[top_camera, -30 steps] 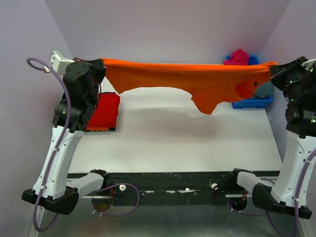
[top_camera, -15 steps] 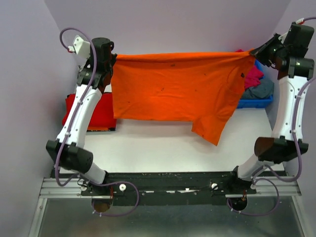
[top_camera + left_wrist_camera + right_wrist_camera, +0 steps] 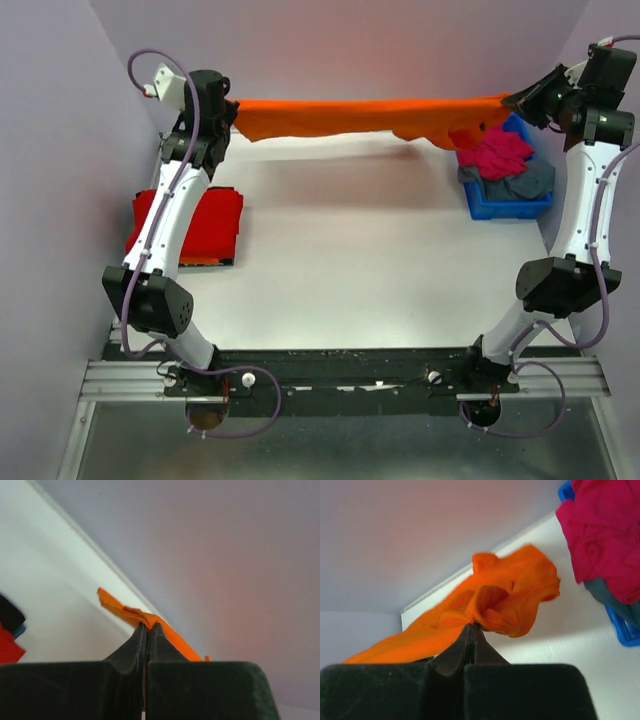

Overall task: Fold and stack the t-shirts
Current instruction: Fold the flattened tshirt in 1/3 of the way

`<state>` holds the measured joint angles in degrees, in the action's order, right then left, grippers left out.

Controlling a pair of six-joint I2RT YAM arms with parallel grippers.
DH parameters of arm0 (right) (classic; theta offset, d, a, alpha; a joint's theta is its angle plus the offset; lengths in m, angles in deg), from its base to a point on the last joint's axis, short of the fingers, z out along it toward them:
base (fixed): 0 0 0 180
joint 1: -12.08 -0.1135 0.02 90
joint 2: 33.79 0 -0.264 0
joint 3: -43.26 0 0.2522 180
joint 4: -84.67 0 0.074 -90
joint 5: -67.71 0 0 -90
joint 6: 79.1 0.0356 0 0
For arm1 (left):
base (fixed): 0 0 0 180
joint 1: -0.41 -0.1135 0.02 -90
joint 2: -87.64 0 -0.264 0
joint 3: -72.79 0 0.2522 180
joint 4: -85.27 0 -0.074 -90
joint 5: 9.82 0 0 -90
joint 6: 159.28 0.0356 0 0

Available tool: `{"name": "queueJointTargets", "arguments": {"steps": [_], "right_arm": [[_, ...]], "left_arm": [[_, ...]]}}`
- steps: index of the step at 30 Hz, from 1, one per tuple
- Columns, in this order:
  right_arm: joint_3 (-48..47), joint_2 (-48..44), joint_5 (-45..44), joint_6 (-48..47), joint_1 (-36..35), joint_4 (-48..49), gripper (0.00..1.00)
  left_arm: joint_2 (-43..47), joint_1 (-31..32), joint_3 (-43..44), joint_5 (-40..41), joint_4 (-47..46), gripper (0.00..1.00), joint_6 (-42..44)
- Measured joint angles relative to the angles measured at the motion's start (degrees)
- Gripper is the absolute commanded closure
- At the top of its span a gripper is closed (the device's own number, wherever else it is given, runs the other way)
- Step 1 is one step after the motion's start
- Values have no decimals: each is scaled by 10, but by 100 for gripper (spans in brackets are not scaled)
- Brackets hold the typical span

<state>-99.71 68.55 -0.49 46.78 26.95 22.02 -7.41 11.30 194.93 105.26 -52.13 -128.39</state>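
Observation:
The left gripper moves back and down to the bare tabletop by the red t-shirt's near corner and releases next, because the orange t-shirt (image 3: 370, 117) hangs above the table.
The orange t-shirt (image 3: 370, 117) hangs stretched between my two grippers across the far side of the table, above its surface. My left gripper (image 3: 232, 108) is shut on its left corner; the jaws (image 3: 147, 626) pinch orange cloth (image 3: 125, 612). My right gripper (image 3: 510, 100) is shut on its right corner (image 3: 510, 600), jaws together at the tips (image 3: 472, 626). A folded red t-shirt (image 3: 200, 225) lies at the table's left. A magenta-pink t-shirt (image 3: 495, 153) and a grey-blue one (image 3: 520, 182) lie crumpled in the blue bin.
The blue plastic bin (image 3: 505, 208) stands at the back right, under the right arm. Purple walls close in the back and both sides. The black rail (image 3: 340, 365) with the arm bases runs along the near edge.
Both grippers have carried the orange t-shirt toward the far side. Half a second ago it showed as a broad spread sheet; now it shows as a narrow band at the back.

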Motion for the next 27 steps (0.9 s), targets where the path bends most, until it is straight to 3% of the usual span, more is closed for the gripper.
{"name": "queueJointTargets", "arguments": {"steps": [3, 8, 13, 22, 27], "right_arm": [[136, -47, 4, -6, 2, 31, 99], [449, -177, -1, -8, 3, 91, 99], [657, -282, -34, 2, 3, 127, 99], [895, -438, -112, 19, 6, 129, 99], [948, -528, -156, 35, 6, 99, 99]], "left_arm": [[37, 0, -135, -11, -40, 100, -6], [101, -1, -422, -42, -106, 100, -38], [187, 21, -641, -51, -149, 100, -57], [330, 33, -798, -62, -156, 100, -59], [408, 33, -848, -75, -122, 100, -61]]}}
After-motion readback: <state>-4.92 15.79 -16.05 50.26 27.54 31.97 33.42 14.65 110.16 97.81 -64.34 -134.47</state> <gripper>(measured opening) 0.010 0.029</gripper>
